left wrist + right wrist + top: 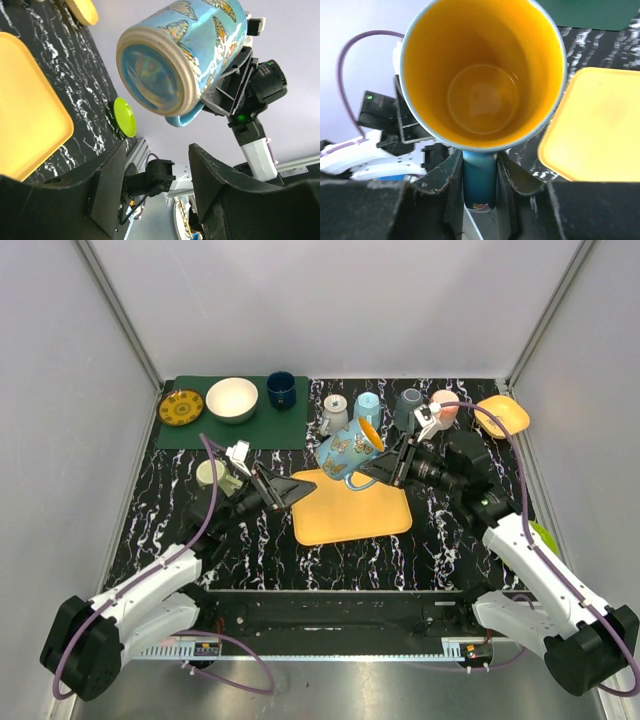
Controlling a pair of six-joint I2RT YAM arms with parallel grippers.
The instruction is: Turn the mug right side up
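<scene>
The yellow tray's far corner is lower down and further outward than my right gripper. My right gripper should next turn the sideways mug base-down, lower it there and let go.
The blue butterfly mug hangs in the air over the far edge of the yellow tray, tipped on its side. My right gripper is shut on its handle, and the right wrist view looks straight into the orange inside, with the gripper clamped on the handle. The mug's base faces my left wrist camera. My left gripper is open and empty at the tray's left edge, a short way from the mug; in its own view the gripper has wide-apart jaws.
A green mat at the back left holds a yellow plate, a white bowl and a dark blue cup. Several cups and an orange bowl stand along the back. A pale cup sits beside my left arm.
</scene>
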